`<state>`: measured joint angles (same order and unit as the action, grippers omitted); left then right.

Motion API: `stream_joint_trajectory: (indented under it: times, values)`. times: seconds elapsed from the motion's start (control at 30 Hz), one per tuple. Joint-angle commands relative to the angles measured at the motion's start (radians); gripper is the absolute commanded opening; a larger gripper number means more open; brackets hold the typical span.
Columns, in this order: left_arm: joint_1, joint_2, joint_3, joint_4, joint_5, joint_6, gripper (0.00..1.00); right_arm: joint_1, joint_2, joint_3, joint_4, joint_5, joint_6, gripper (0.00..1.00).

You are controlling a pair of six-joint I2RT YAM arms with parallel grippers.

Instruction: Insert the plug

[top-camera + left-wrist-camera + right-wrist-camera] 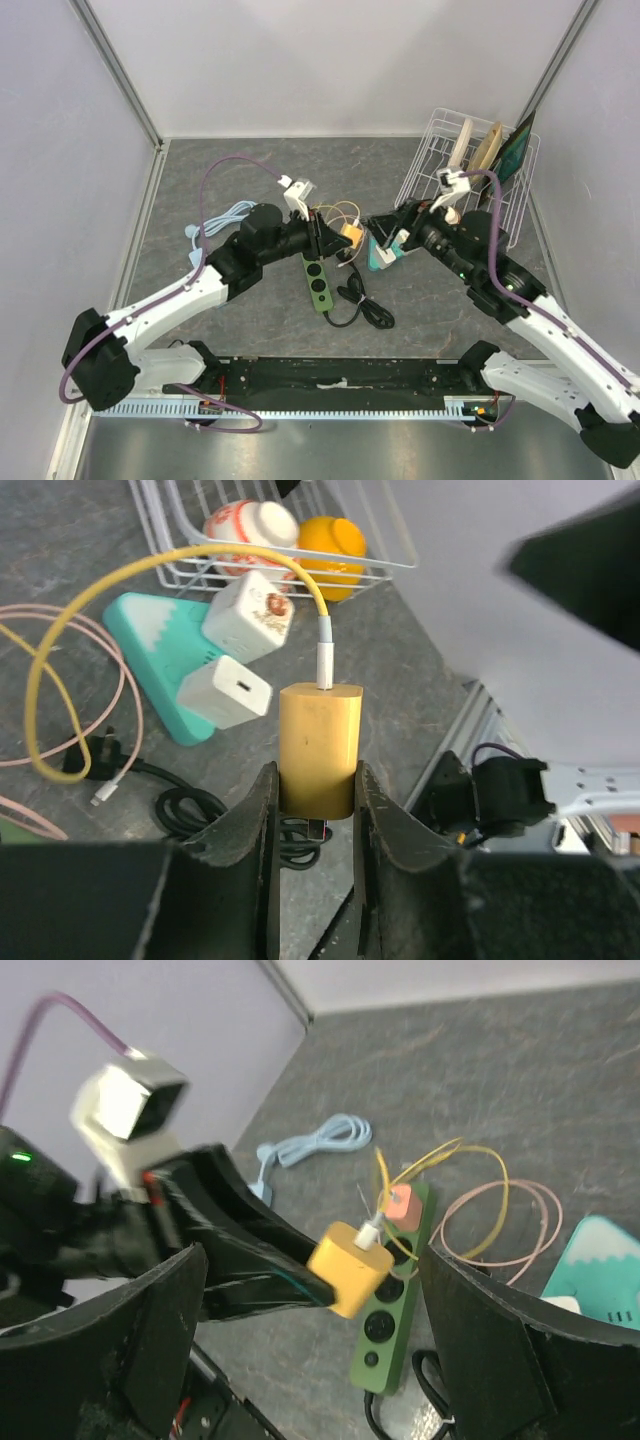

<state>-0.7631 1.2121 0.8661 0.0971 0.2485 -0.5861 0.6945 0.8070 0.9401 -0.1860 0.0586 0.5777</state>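
My right gripper descends to its left in the top view next, onto the yellow plug's body (352,235) (352,1268), which juts from the left gripper below it.
My left gripper (315,780) is shut on a yellow plug (318,748) with a yellow cable, held above the table; it also shows in the top view (352,234) and the right wrist view (350,1266). The green power strip (318,281) lies on the table below and left of the plug; in the right wrist view (390,1320) a pink plug (403,1206) sits in its far socket. My right gripper (385,245) is open and empty, just right of the held plug, over a teal power strip (380,257).
The teal power strip (160,665) carries two white adapters (225,690). A black coiled cord (362,305) lies by the green strip. A white wire basket (470,180) stands at the back right. A light blue cable (225,215) lies at the left.
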Motion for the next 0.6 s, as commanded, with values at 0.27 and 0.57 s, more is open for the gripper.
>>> stream_joint_trajectory:
  times: [0.27,0.57]
  values:
    - [0.079,-0.106,-0.197,0.447,0.244,-0.193,0.02,-0.157,0.13,-0.174,0.262,-0.508,0.111,0.87]
    - [0.079,-0.083,-0.179,0.478,0.296,-0.208,0.02,-0.222,0.188,-0.238,0.502,-0.701,0.257,0.72]
